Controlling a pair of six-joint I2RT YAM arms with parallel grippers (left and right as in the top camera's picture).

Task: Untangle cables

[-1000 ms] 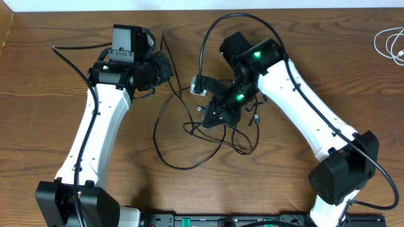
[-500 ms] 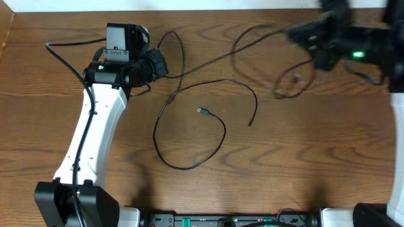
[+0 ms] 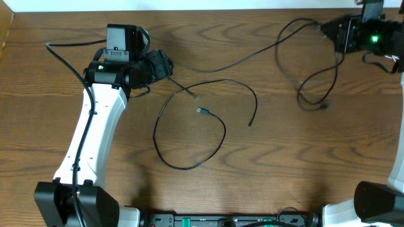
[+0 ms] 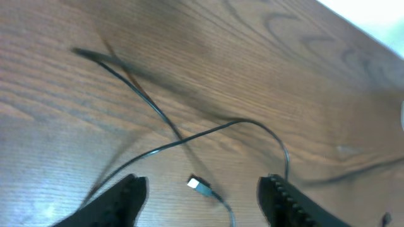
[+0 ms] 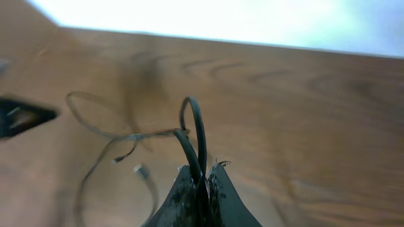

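The doubled cable in my right gripper still trails far to the left in the overhead view, so my right gripper should next swing to the right and pull it along; it's too early to lower and release the cable.
Of two thin black cables, one lies on the wooden table and the other is held up above it. One [image 3: 225, 133] forms a wide loop in the middle, its silver plug [image 3: 201, 111] inside the loop. The other [image 3: 252, 55] runs from near my left gripper [image 3: 169, 67] across to the far right, where my right gripper [image 3: 331, 33] is shut on it with a slack loop [image 3: 309, 94] hanging below. The right wrist view shows that cable [image 5: 192, 123] pinched between the shut fingers of the right gripper [image 5: 203, 180]. My left gripper [image 4: 202, 192] is open and empty above the plug [image 4: 197, 184].
The white wall edge [image 3: 202, 5] borders the table's far side. The left arm [image 3: 95, 132] stretches along the left side. A black rail [image 3: 221, 221] runs along the near edge.
My right gripper swept from the tangle in the middle to the far right corner, dragging one black cable free. The left gripper opened and let go of its cable; the left arm stayed put.
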